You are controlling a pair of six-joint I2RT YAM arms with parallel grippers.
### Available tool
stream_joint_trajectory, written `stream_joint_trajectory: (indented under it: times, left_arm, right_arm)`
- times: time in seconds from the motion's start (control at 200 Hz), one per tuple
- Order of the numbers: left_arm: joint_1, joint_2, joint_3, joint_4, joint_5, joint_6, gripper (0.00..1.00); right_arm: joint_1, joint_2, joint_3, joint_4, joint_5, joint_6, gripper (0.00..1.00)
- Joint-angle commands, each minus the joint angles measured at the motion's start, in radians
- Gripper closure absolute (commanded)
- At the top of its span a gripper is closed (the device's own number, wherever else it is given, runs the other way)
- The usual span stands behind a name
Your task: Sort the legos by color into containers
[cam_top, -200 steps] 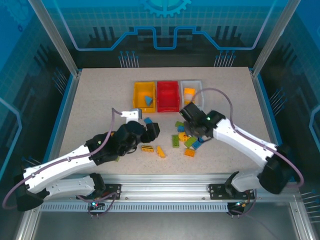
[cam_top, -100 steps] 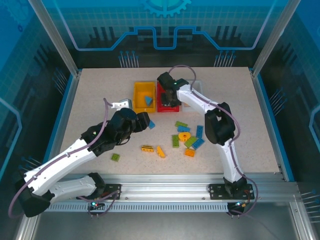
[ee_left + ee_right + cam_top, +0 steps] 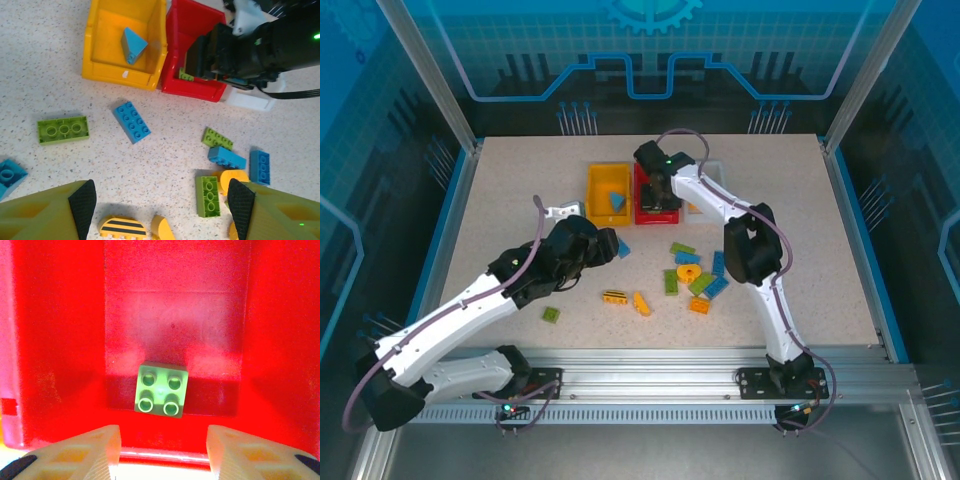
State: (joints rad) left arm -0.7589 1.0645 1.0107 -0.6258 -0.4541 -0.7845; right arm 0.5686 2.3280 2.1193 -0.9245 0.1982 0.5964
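Observation:
My left gripper needs to move outward and down next, over the blue lego near the yellow container. That lego is below and outward of the gripper's open fingers.
My right gripper (image 3: 162,455) hangs open over the red container (image 3: 60,340), and a small green lego (image 3: 161,395) lies free on its floor below the fingers. From above, that gripper (image 3: 660,195) sits over the red container (image 3: 642,215), between the yellow container (image 3: 593,195) and the white one (image 3: 715,170). A blue sloped lego (image 3: 132,45) lies in the yellow container (image 3: 95,55). My left gripper (image 3: 162,207) is open and holds nothing, above the table between a yellow-black striped lego (image 3: 123,227) and a green lego (image 3: 207,196). A blue lego (image 3: 132,121) lies beyond it.
Several loose blue, green and yellow legos (image 3: 695,275) lie clustered right of centre. A green brick (image 3: 63,129) lies left of the blue one, and a small green brick (image 3: 551,314) sits near my left arm. The right arm (image 3: 750,250) passes to the right of the pile and behind it.
The right arm swung from the pile to the red container, then its jaws opened and the green lego now lies in the container. The left gripper shifted slightly.

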Motion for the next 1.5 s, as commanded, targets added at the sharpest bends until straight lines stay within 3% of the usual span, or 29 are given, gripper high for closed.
stream_joint_trajectory:
  times: [0.0,0.205,0.325,0.42,0.535,0.72,0.945,1.2,1.491]
  left_arm:
    - [0.022,0.003,-0.007,-0.059,0.014,-0.008,0.25]
    - [0.078,0.005,0.012,-0.114,0.042,-0.016,0.25]
    - [0.162,0.051,0.018,-0.139,0.135,0.016,0.25]
    - [0.233,0.128,0.026,-0.14,0.239,0.005,0.23]
    - [0.229,0.261,0.051,-0.063,0.287,-0.035,0.26]
    - [0.194,0.522,0.153,0.007,0.246,-0.088,0.26]
    - [0.193,0.721,0.219,0.081,0.219,-0.155,0.25]
    - [0.191,0.835,0.301,0.08,0.173,-0.161,0.25]
    - [0.19,0.93,0.345,0.051,0.139,-0.147,0.37]
  right_arm:
    - [0.031,-0.103,0.044,-0.027,0.011,-0.017,0.49]
    - [0.073,-0.306,-0.072,0.046,0.079,-0.039,0.5]
    - [0.138,-0.549,-0.368,0.257,0.103,-0.116,0.48]
    - [0.175,-0.723,-0.626,0.4,0.03,-0.132,0.47]
    - [0.242,-0.915,-0.902,0.537,0.0,-0.135,0.46]
    - [0.293,-1.153,-1.191,0.639,-0.034,-0.09,0.38]
    - [0.289,-1.288,-1.262,0.558,-0.012,-0.081,0.34]
    - [0.286,-1.287,-1.255,0.55,-0.006,-0.074,0.33]
    - [0.284,-1.279,-1.253,0.546,-0.002,-0.064,0.34]
